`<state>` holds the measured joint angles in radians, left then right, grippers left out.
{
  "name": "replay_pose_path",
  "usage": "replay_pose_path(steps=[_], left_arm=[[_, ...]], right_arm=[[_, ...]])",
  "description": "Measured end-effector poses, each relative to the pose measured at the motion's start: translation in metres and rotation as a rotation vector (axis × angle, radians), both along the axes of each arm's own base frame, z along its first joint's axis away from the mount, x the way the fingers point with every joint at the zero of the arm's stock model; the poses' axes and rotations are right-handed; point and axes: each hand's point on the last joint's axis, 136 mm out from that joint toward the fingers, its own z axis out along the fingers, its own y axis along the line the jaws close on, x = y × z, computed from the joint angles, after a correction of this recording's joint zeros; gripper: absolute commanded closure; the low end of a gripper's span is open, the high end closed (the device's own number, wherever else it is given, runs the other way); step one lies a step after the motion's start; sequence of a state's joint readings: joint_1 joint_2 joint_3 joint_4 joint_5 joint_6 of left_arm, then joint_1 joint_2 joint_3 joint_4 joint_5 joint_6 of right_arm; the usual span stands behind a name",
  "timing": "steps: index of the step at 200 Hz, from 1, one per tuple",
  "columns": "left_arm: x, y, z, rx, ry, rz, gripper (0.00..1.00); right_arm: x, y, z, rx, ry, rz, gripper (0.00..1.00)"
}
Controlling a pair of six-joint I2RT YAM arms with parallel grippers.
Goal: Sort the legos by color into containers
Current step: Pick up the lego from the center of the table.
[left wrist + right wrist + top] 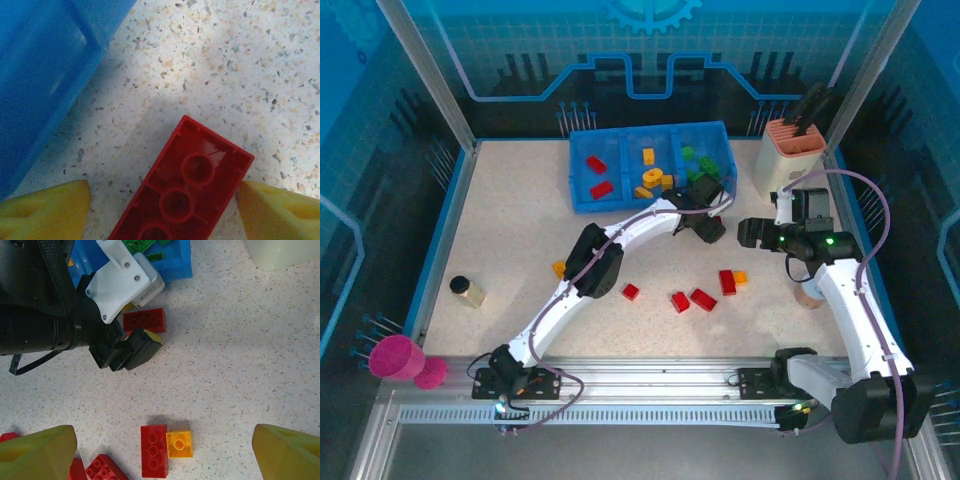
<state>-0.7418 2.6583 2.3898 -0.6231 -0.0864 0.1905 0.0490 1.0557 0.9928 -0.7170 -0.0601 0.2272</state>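
Observation:
The left gripper stays low beside the tray [620, 203] and closes across the upside-down red lego's long sides next, since the lego lies between its open fingers.
The blue three-compartment tray [620, 203] stands at the back; red, orange and green legos lie in its left, middle and right compartments. My left gripper [165, 210] hangs open just in front of the tray's right end, over an upside-down red lego [192, 175]. The left fingertip [47, 210] stands apart from that lego and the right fingertip is at its corner. The same red lego [144, 320] lies beside the left gripper [705, 225]. My right gripper [167, 450] is open above a red lego [154, 450] and a small orange lego [179, 444] side by side.
More red legos [702, 298] [630, 291] and an orange one [559, 268] lie mid-table. A beige holder [793, 150] stands at the back right. A small jar [467, 290] and a pink cup [398, 357] are at the left. The tray's wall [45, 75] is close to the left gripper.

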Motion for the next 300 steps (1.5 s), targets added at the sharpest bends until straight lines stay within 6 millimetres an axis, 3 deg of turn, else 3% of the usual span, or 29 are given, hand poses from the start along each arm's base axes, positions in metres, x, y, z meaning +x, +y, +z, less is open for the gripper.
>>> replay_pose_path(steps=[38,139,162,216,267,300], left_arm=[[-0.003,-0.002,0.000,0.015,-0.007,-0.030,0.27],[-0.016,-0.011,-0.001,0.047,-0.019,-0.091,0.56],[-0.020,-0.014,-0.002,0.051,-0.016,-0.097,0.66],[-0.023,-0.013,-0.002,0.039,0.009,-0.062,0.75],[-0.062,0.002,0.002,0.026,0.150,0.005,0.80],[-0.099,0.035,0.015,0.060,0.237,0.061,0.80]], right_arm=[[0.000,0.000,-0.004,0.005,0.007,-0.006,0.08],[0.000,-0.001,-0.013,0.009,0.023,-0.017,0.08],[0.005,-0.001,-0.018,0.003,0.032,-0.021,0.08],[0.024,-0.009,-0.038,-0.023,0.059,-0.044,0.07],[0.041,-0.014,-0.055,-0.025,0.077,-0.053,0.07],[0.046,-0.015,-0.059,-0.015,0.077,-0.053,0.07]])
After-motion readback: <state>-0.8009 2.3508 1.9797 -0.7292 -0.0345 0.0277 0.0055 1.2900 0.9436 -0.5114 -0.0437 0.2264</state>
